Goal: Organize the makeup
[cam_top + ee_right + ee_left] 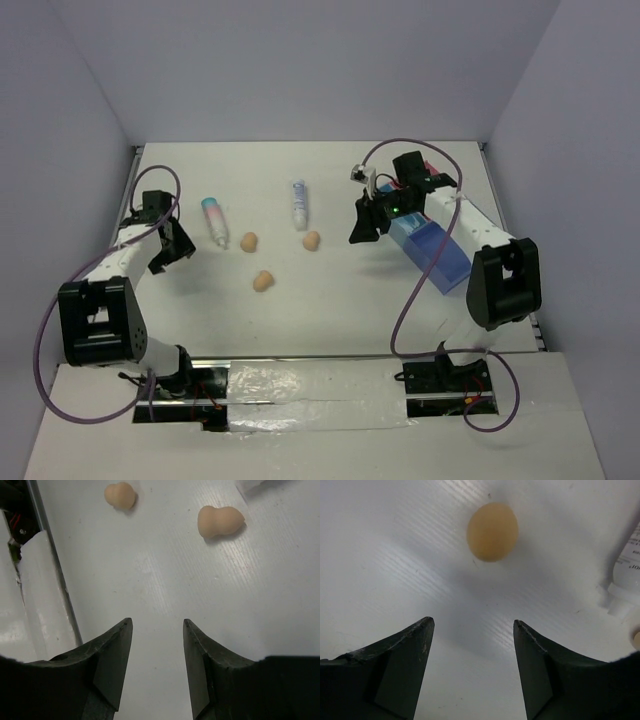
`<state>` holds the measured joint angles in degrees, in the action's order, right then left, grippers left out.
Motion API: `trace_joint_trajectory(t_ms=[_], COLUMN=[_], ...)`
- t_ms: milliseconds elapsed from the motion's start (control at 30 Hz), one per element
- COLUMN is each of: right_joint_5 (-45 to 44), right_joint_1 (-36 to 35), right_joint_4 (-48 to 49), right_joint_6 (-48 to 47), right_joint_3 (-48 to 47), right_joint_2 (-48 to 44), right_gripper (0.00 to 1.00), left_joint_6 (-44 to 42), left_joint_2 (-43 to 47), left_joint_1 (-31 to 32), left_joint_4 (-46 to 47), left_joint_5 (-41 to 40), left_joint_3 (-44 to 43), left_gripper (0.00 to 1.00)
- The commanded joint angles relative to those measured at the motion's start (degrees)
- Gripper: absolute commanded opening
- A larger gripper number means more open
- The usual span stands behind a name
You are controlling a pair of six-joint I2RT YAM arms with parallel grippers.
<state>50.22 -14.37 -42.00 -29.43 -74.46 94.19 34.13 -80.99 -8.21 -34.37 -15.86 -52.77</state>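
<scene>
The peach sponge point(492, 532) lies below my left gripper and ahead of its open fingers, which stop short, so the gripper lowers around it and closes next.
Three peach sponges lie mid-table: one point(249, 241), one point(311, 240) and one nearer the front point(263, 281). The white tube with blue print point(298, 203) lies behind them. The pink-white tube with teal cap point(214, 220) lies to the left. My left gripper point(165, 255) is open and empty, left of that tube; its wrist view point(472, 622) shows a sponge point(492, 531) ahead and a printed tube point(627, 575) at the right edge. My right gripper point(362, 228) is open and empty, right of the sponges; its wrist view point(157, 622) shows two sponges point(220, 521) point(120, 495). No palettes show.
A blue divided tray point(432, 252) lies at the right under my right arm, with a pink part point(432, 166) behind it. White walls enclose the table on three sides. The table's front edge with tape point(35, 580) shows in the right wrist view.
</scene>
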Motion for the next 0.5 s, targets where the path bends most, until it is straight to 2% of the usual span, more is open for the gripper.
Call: trace_joint_trajectory(t_ms=[0, 333, 433, 467], right_joint_5=[2.25, 1.20, 0.85, 0.76], right_joint_1=[-1.10, -1.71, -1.80, -1.71], right_joint_4=[1.92, 3.50, 3.41, 3.33], right_joint_6=[0.78, 2.10, 2.18, 2.18], right_joint_3=[0.97, 3.35, 3.44, 3.35], right_joint_2=[-2.17, -4.02, -4.28, -4.28], right_gripper=[0.53, 0.53, 0.53, 0.53], left_joint_6=[-2.66, -5.04, -5.39, -5.48], left_joint_2=[-2.85, -13.13, -14.46, -14.72], left_joint_1=[-0.58, -2.25, -2.43, -2.51], left_joint_4=[3.69, 6.68, 7.56, 7.65], left_joint_5=[-1.72, -2.43, -1.64, -1.46], left_joint_3=[-3.30, -7.61, -7.96, -8.05], left_gripper=[0.76, 0.65, 0.56, 0.50])
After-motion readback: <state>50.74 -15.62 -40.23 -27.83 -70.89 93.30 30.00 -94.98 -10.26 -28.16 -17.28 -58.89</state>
